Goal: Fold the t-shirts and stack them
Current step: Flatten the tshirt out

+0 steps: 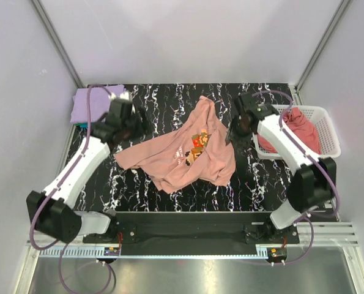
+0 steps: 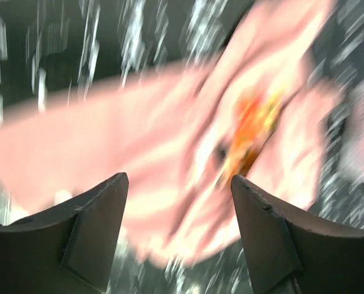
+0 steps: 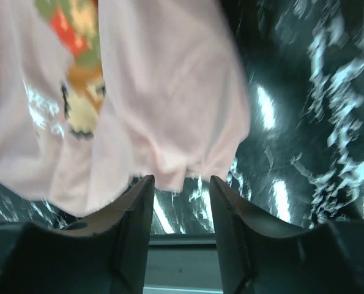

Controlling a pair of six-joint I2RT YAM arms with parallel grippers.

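The robot next needs to bring its left gripper back, down and to the left in the top view, onto the shirt's jutting end (image 1: 122,160) (image 2: 11,166), because that end lies flat beyond the folds.
A salmon-pink t-shirt (image 1: 169,160) with an orange-red cartoon chest print (image 1: 197,146) lies crumpled in the middle of the black marbled table. My left gripper (image 1: 139,125) hovers over its back-left corner. In the left wrist view the left gripper (image 2: 178,184) is open, the blurred t-shirt (image 2: 157,135) below it and nothing between its fingers. My right gripper (image 1: 234,131) is at the shirt's right edge. Seen from the right wrist, the right gripper (image 3: 180,182) stands open and the shirt's hem (image 3: 169,122) lies just beyond the tips, free of them.
A lavender-purple t-shirt (image 1: 95,101) lies folded at the back left corner, with a teal edge (image 1: 81,124) showing under it. A white lattice basket (image 1: 330,131) at the right holds a rose-pink t-shirt (image 1: 301,125). White walls enclose the table.
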